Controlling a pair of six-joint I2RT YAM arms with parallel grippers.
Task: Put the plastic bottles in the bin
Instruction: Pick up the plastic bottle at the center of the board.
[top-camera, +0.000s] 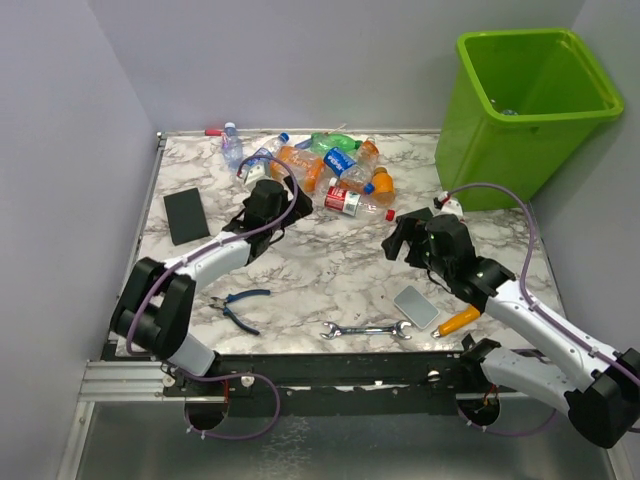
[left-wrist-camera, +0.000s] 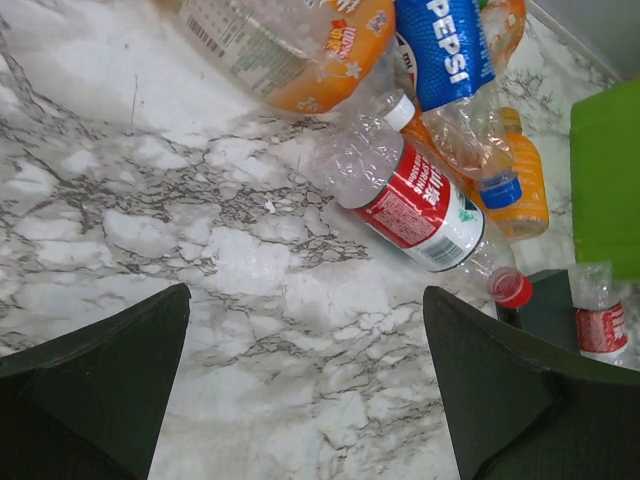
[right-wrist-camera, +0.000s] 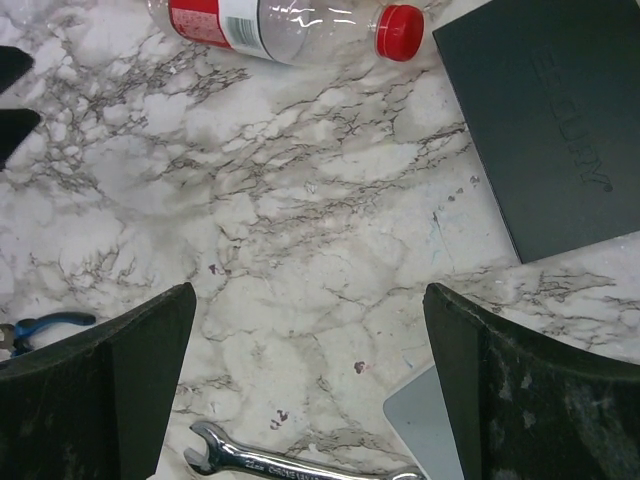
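Note:
My left gripper shifts to the right in the top view and lowers over the clear bottle's base end next, since that end faces the open marble.
Several plastic bottles (top-camera: 325, 165) lie heaped at the back middle of the table. My left gripper (top-camera: 268, 197) is open just short of them, over bare marble. In the left wrist view, a clear red-labelled bottle (left-wrist-camera: 415, 195), a Pepsi bottle (left-wrist-camera: 455, 70) and orange bottles (left-wrist-camera: 300, 40) lie beyond my open left gripper (left-wrist-camera: 307, 295). The lime-green bin (top-camera: 530, 100) stands at the back right, with one small bottle (top-camera: 450, 205) near its base. My right gripper (top-camera: 400, 232) is open mid-table. In the right wrist view, the right gripper (right-wrist-camera: 310, 292) holds nothing and a red-capped bottle (right-wrist-camera: 290, 20) lies ahead of it.
A black slab (top-camera: 187, 215) lies at the left. Blue-handled pliers (top-camera: 238, 305), a wrench (top-camera: 365, 330), a grey slab (top-camera: 416, 306) and an orange screwdriver (top-camera: 457, 321) lie near the front edge. A red-handled tool (top-camera: 215, 131) lies at the back left.

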